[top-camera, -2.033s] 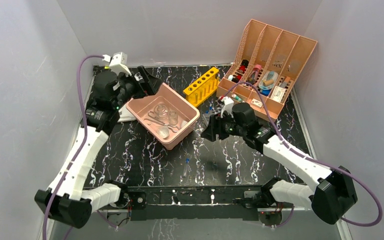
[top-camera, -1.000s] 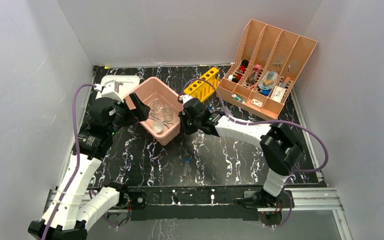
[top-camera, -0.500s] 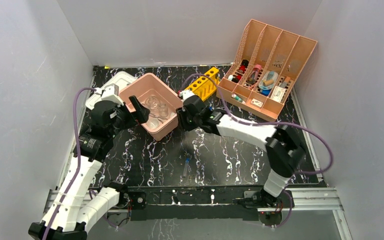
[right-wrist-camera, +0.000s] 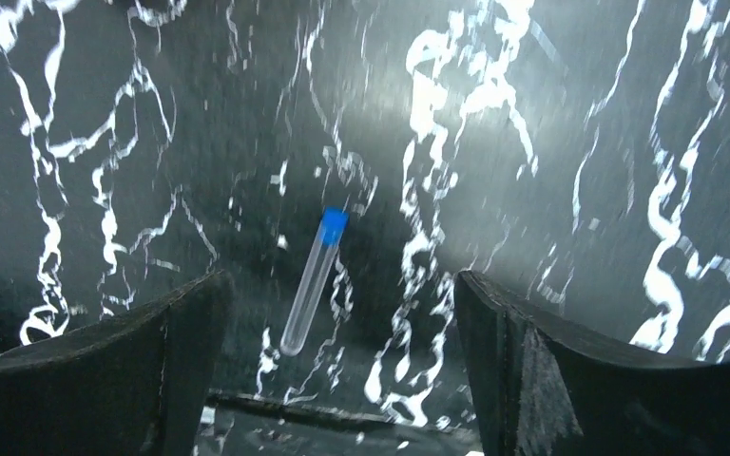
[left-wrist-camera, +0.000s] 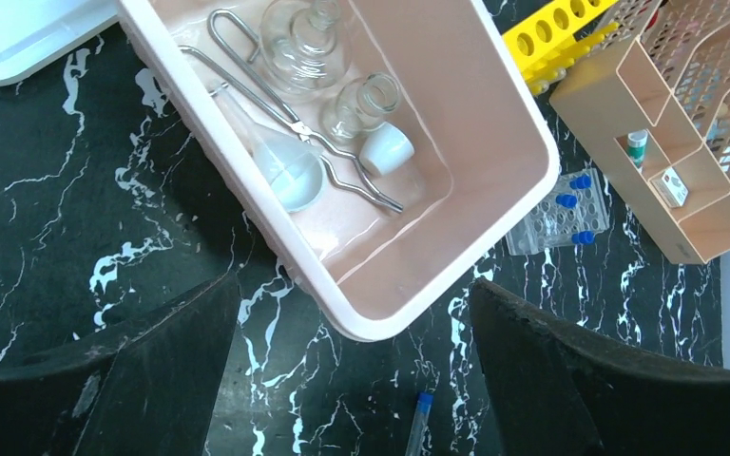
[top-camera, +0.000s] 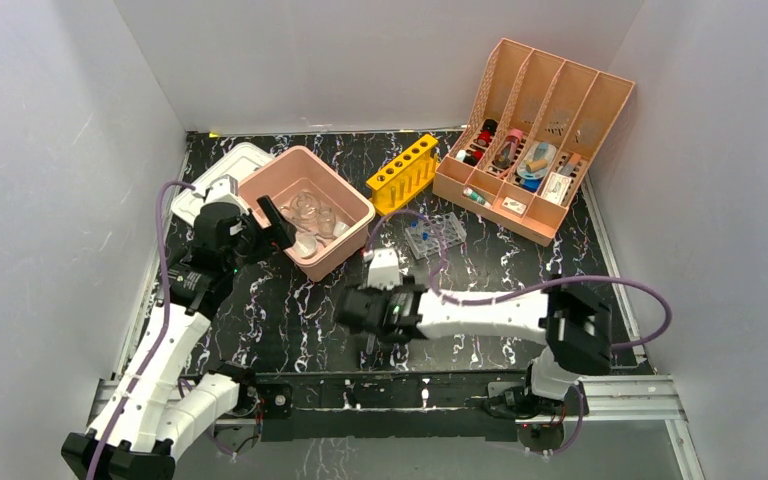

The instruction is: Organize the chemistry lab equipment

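Note:
I should next lower my open right gripper over the clear body of the blue-capped test tube [right-wrist-camera: 310,282] below and close.
The pink tub [top-camera: 345,232] holds the lab glassware. In the left wrist view it contains a clear round flask [left-wrist-camera: 302,43], a small glass beaker [left-wrist-camera: 366,100], a little white dish [left-wrist-camera: 387,149], a pale funnel [left-wrist-camera: 290,176] and thin wire tongs [left-wrist-camera: 290,122]. My left gripper [top-camera: 272,232] is open and empty at the tub's near left side, seen open in its own view too [left-wrist-camera: 356,380]. My right gripper [top-camera: 352,312] is open and empty low over the table. A blue-capped test tube [right-wrist-camera: 310,282] lies between its fingers [right-wrist-camera: 95,370].
A yellow tube rack [top-camera: 403,172] and a clear rack with blue-capped tubes [top-camera: 432,235] stand right of the tub. The peach four-slot organizer [top-camera: 535,135] is at the back right. A white lid [top-camera: 210,185] lies left of the tub.
My right arm swung from the tub's right side down toward the near edge, over the loose test tube. The clear rack is now uncovered. The left gripper stayed by the tub.

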Controlling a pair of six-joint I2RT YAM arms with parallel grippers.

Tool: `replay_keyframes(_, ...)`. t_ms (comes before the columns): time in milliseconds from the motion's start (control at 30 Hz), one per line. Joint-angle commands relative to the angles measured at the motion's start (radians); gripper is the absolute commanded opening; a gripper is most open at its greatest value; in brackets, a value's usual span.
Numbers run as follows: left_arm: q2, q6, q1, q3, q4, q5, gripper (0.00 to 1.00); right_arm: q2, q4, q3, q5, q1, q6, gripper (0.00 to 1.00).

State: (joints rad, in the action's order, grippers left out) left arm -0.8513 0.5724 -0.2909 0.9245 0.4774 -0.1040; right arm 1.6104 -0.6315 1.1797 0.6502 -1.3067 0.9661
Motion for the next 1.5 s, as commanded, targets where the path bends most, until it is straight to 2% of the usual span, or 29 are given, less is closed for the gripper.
replay_keyframes(0, 0.048, 0.012, 0.003, 0.007, 0.041, -0.036, 0.88, 0.071, -0.236, 0.068, 0.220, -0.115, 0.477, 0.98)
replay_keyframes(67, 0.062, 0.012, 0.003, 0.005, 0.046, -0.029, 0.88, 0.118, -0.266, 0.083, 0.145, -0.091, 0.537, 0.98)
replay_keyframes(167, 0.069, 0.007, 0.003, 0.012, 0.061, -0.027, 0.88, 0.184, -0.274, 0.115, 0.073, -0.069, 0.519, 0.96)
replay_keyframes(233, 0.077, 0.004, 0.004, 0.013, 0.069, -0.036, 0.88, 0.169, -0.252, 0.105, 0.083, -0.090, 0.535, 0.88)
replay_keyframes(367, 0.098, 0.008, 0.004, 0.005, 0.075, -0.048, 0.88, 0.089, -0.115, 0.012, 0.094, -0.100, 0.521, 0.85)
replay_keyframes(467, 0.104, 0.015, 0.004, -0.009, 0.075, -0.044, 0.88, 0.060, -0.028, -0.029, 0.068, -0.094, 0.454, 0.77)
replay_keyframes(533, 0.106, 0.019, 0.003, -0.015, 0.076, -0.042, 0.88, 0.044, 0.034, -0.054, 0.038, -0.092, 0.400, 0.64)
replay_keyframes(600, 0.108, 0.022, 0.003, -0.019, 0.076, -0.040, 0.88, 0.036, 0.078, -0.075, 0.005, -0.087, 0.359, 0.63)
replay_keyframes(633, 0.110, 0.023, 0.003, -0.023, 0.076, -0.038, 0.88, 0.038, 0.090, -0.079, -0.009, -0.084, 0.333, 0.66)
replay_keyframes(733, 0.114, 0.026, 0.003, -0.032, 0.074, -0.037, 0.88, 0.053, 0.065, -0.080, -0.044, -0.064, 0.312, 0.68)
replay_keyframes(867, 0.113, 0.037, 0.003, -0.053, 0.061, -0.022, 0.88, 0.076, 0.122, -0.105, -0.112, -0.031, 0.246, 0.52)
replay_keyframes(1133, 0.136, 0.027, 0.003, -0.069, 0.081, -0.015, 0.88, 0.124, 0.171, -0.115, -0.171, 0.020, 0.159, 0.50)
replay_keyframes(1333, 0.138, 0.027, 0.003, -0.070, 0.087, -0.029, 0.89, 0.240, 0.070, -0.029, -0.167, 0.024, 0.142, 0.51)
replay_keyframes(1467, 0.145, 0.035, 0.003, -0.085, 0.087, -0.025, 0.89, 0.254, 0.075, -0.024, -0.176, 0.024, 0.135, 0.51)
